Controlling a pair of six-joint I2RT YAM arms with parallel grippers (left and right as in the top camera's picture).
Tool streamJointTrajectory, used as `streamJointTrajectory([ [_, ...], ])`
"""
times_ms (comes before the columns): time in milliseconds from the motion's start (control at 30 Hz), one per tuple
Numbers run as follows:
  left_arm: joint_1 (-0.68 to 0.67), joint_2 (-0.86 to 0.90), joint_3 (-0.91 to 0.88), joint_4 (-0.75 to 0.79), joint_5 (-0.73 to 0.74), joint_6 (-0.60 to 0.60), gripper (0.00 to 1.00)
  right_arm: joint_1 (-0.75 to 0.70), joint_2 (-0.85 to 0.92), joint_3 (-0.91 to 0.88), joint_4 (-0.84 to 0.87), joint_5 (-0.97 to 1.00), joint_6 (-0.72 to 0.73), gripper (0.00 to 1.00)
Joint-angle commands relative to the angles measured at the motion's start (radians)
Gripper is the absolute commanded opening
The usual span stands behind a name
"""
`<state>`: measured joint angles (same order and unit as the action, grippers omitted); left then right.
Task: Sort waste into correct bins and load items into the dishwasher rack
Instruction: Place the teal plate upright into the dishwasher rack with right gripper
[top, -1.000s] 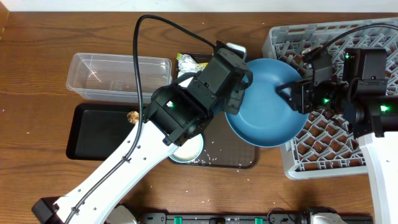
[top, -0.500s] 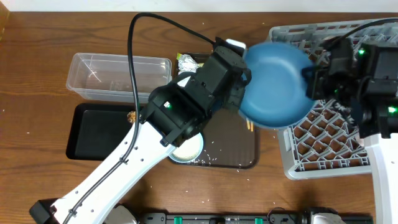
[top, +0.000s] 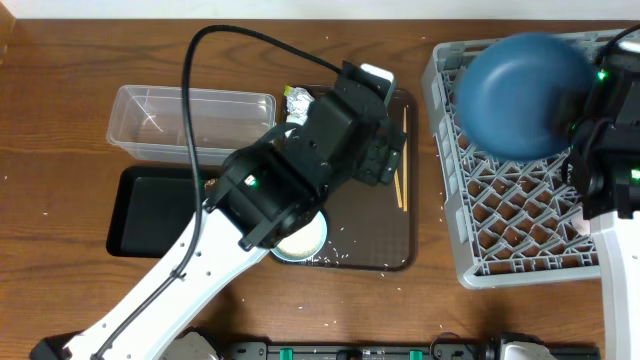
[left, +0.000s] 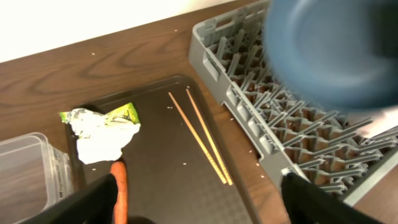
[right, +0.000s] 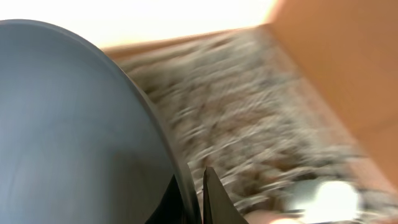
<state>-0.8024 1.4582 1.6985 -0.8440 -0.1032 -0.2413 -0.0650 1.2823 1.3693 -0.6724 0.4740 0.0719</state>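
The plate hangs tilted, so I need to turn my right gripper to stand the plate (right: 74, 124) on its edge, then lower it among the rack's wires (right: 283, 106) beside the brown side and let go.
The dark-blue plate (top: 522, 90) hangs tilted over the far side of the grey dishwasher rack (top: 520, 225). My right gripper (top: 573, 112) is shut on its rim; in the right wrist view the fingertips (right: 213, 196) pinch the plate (right: 74, 124) edge. My left gripper (left: 205, 205) stands open and holds nothing, above the brown serving tray (left: 161, 158). Below it lie the orange carrot stick (left: 119, 185), the white-and-green wrapper (left: 102, 127) and the chopsticks (left: 202, 140). The pale bowl (top: 300, 242) shows partly from under the left arm.
The clear tub (top: 190, 122) and the black tray (top: 150, 215) sit left of the serving tray (top: 370, 235). Rice grains (top: 350, 256) are scattered along its near edge. The left arm reaches diagonally across the table's middle.
The left gripper opened and let go of the plate. The right gripper closed on its rim and carried it right and back, over the rack.
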Motion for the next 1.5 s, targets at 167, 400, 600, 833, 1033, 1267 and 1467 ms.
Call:
streamJointTrajectory([
  [167,-0.002,-0.076,0.014,-0.042,0.007,0.012,0.9,-0.026,0.108,0.007,0.381,0.42,-0.57,0.01],
  [400,-0.002,-0.097,0.014,-0.107,0.007,0.012,0.9,-0.054,0.241,0.007,0.551,0.466,-1.039,0.01],
  [600,-0.002,-0.097,0.014,-0.147,0.006,0.012,0.9,-0.076,0.303,0.007,0.665,0.461,-1.207,0.01],
  [833,-0.002,-0.097,0.014,-0.15,0.006,0.012,0.9,-0.087,0.344,0.007,0.776,0.411,-1.405,0.01],
  [1033,-0.002,-0.097,0.014,-0.151,0.007,0.012,0.9,-0.11,0.367,0.007,0.802,0.361,-1.456,0.01],
  [1267,-0.002,-0.097,0.014,-0.166,0.007,0.012,0.9,-0.164,0.43,0.007,0.839,0.344,-1.457,0.01],
  [1467,-0.002,-0.093,0.014,-0.195,0.007,0.012,0.9,-0.161,0.48,0.007,0.838,0.345,-1.419,0.01],
])
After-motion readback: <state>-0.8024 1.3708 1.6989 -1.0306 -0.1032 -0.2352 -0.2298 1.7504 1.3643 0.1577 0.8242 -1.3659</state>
